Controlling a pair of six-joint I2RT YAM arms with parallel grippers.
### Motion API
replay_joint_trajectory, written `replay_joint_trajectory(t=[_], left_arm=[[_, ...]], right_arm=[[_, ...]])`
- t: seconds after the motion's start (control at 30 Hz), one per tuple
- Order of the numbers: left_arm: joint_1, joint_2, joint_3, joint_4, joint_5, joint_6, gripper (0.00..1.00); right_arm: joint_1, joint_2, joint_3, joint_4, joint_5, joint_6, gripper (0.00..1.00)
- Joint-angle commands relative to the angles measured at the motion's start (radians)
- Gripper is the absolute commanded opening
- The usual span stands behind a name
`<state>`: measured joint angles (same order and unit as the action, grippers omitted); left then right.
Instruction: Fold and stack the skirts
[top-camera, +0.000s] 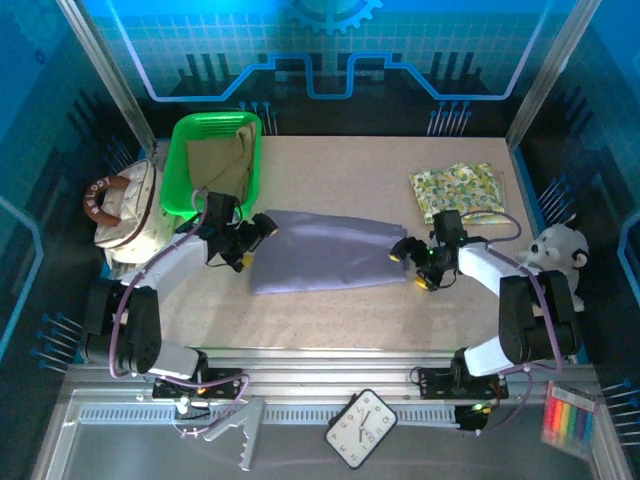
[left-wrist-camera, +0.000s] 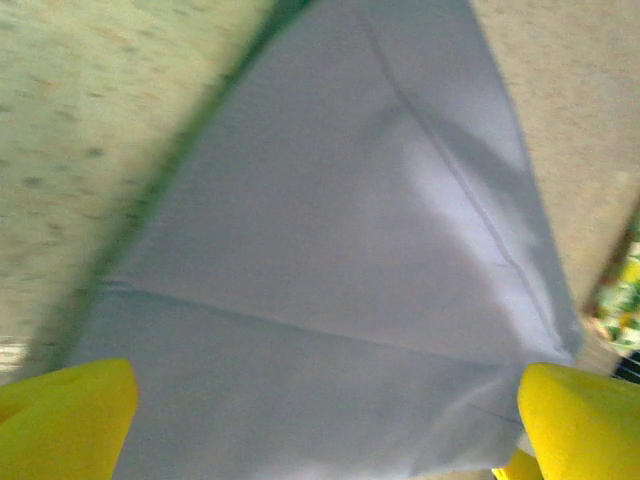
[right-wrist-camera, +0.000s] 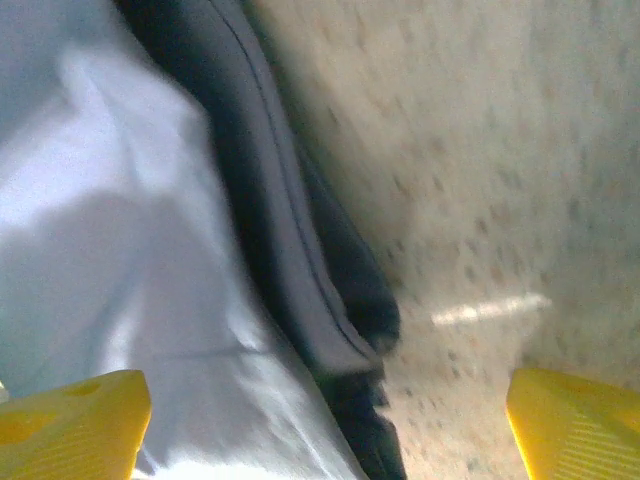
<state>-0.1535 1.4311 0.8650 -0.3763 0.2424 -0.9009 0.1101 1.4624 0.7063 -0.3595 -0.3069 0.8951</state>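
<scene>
The skirt's fold lies below my right gripper's fingers, so next my right gripper will move down and toward the skirt's middle to close on the near corner's layered hem.
The lavender-grey skirt (top-camera: 325, 252) lies spread across the table's middle, folded lengthwise. My left gripper (top-camera: 252, 243) hovers open over its left end, and the cloth (left-wrist-camera: 330, 270) spans the space between the yellow fingertips (left-wrist-camera: 65, 415). At the skirt's right edge my right gripper (top-camera: 412, 262) is open, with the hem (right-wrist-camera: 300, 280) lying between its fingertips (right-wrist-camera: 75, 420) and bare table on the far side. The yellow-green leafy skirt (top-camera: 457, 190) lies folded at the back right. The khaki-tan skirt (top-camera: 218, 155) sits in the green basket (top-camera: 182, 160).
A cream handbag with a brown handle (top-camera: 122, 208) stands at the left edge. A white plush toy (top-camera: 555, 255) sits at the right edge. A clock (top-camera: 361, 428) and a colour card (top-camera: 568, 420) lie on the front ledge.
</scene>
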Motion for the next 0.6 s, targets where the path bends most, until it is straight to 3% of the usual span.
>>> replay_joint_trajectory(t=[0.0,0.57], left_arm=[[0.009,-0.012,0.007,-0.119,-0.047,0.098,0.99],[0.077,0.113,-0.010,-0.065,0.005,0.137,0.99]], right_arm=[[-0.002,-0.053,-0.027,0.010,-0.082,0.083,0.90],[0.059,-0.025,-0.117,0.286,-0.120,0.244,0.79]])
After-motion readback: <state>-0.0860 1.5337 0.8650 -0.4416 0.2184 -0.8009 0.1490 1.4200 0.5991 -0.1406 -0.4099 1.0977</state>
